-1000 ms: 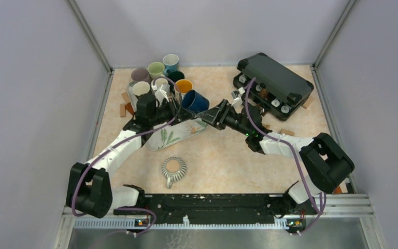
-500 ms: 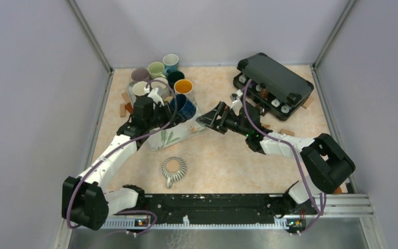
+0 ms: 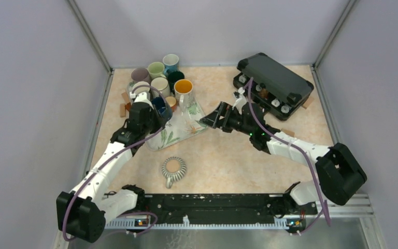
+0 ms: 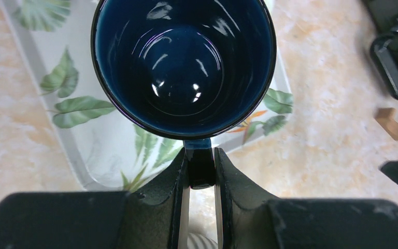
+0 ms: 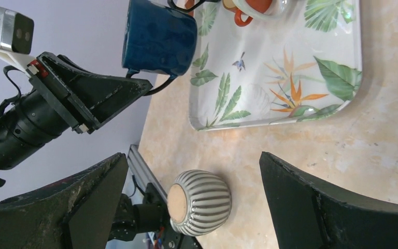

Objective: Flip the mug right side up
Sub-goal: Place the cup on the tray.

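Observation:
The dark blue mug (image 3: 161, 106) goes down onto the leaf-printed tray's open part next and my left gripper releases the handle, since the tray lies below my gripper.
A dark blue mug (image 4: 184, 62) stands mouth up over the left part of the leaf-printed tray (image 3: 186, 128). My left gripper (image 4: 201, 158) is shut on its handle. From above, the blue mug (image 3: 161, 106) sits just ahead of that left gripper (image 3: 153, 110). Whether its base touches the tray I cannot tell. A grey ribbed mug (image 3: 173, 168) lies upside down on the table in front of the tray, also visible as the ribbed mug (image 5: 199, 202) in the right wrist view. My right gripper (image 3: 213, 115) is open wide at the tray's right edge and holds nothing.
Several upright mugs (image 3: 158, 72) crowd the back part of the tray, standing on it. A black case (image 3: 274, 80) with small parts lies at the back right. Wooden blocks (image 3: 124, 106) sit by the left wall, and another block (image 3: 287, 132) lies near the right arm.
The right gripper opened wide, let go of the blue mug and drew back to the right. The left arm carried the mug left and slightly to the front over the tray, turning it mouth up.

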`<state>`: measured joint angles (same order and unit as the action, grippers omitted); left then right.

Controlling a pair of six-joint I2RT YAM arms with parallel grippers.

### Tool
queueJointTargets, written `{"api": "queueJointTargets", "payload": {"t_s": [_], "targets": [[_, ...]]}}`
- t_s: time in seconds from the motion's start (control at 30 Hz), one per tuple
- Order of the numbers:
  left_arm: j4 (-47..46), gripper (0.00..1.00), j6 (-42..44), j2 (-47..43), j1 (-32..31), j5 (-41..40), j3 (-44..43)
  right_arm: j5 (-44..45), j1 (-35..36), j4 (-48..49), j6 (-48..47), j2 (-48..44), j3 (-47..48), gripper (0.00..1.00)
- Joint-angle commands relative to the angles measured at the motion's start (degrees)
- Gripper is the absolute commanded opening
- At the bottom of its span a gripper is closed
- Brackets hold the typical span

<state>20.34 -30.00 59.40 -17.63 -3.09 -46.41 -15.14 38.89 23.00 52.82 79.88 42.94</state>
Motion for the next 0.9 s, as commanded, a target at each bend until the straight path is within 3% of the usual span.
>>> {"api": "queueJointTargets", "payload": {"t_s": [0.0,0.87], "targets": [[-4.74,0.0,0.82,-0.74,0.31,-8.22,0.08,1.55,0.36,-4.26,-4.71,-3.72,2.94,0.99],[-13.62,0.0,-2.08,15.91,1.91,-16.53,0.19,2.7,0.24,-11.53,-11.35,-10.22,1.8,0.99]]}}
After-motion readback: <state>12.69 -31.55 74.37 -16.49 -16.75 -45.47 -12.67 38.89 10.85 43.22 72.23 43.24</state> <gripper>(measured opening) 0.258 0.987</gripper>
